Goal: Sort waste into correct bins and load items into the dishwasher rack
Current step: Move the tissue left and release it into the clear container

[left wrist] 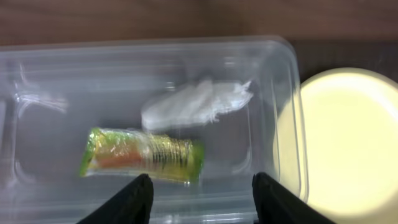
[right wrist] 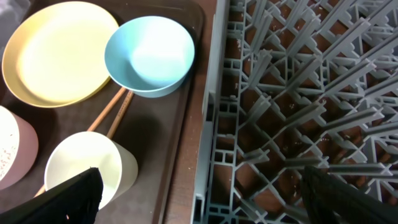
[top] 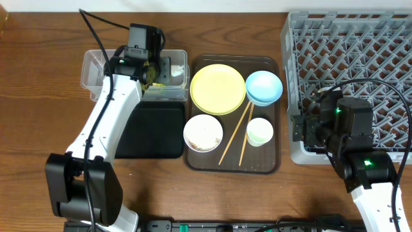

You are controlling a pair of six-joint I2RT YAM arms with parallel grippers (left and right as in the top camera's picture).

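Observation:
Next, my left gripper swings back from the clear tub and down onto the white bowl's rim by the chopsticks (top: pixel 221 135), since that bowl still holds scraps.
The green-yellow wrapper (left wrist: pixel 142 155) and a crumpled white paper scrap (left wrist: pixel 196 104) lie inside the clear tub (left wrist: pixel 283 112). My left gripper (left wrist: pixel 202 193) hangs open and empty just above them; it also shows in the overhead view (top: pixel 151 71). The yellow plate (top: pixel 217 89), light blue bowl (top: pixel 264 87), white cup (top: pixel 259 131), two chopsticks (top: pixel 235 135) and the white bowl (top: pixel 203 133) with rice-like scraps sit on the brown tray. My right gripper (right wrist: pixel 202 193) is open and empty over the left edge of the grey rack (right wrist: pixel 298 93), beside the cup (right wrist: pixel 84 165).
The black tray (top: pixel 151 132) lies in front of the clear tub (top: pixel 90 64), left of the brown serving tray (top: pixel 273 164). The rack (top: pixel 347 64) fills the right side. My left arm reaches over the black tray.

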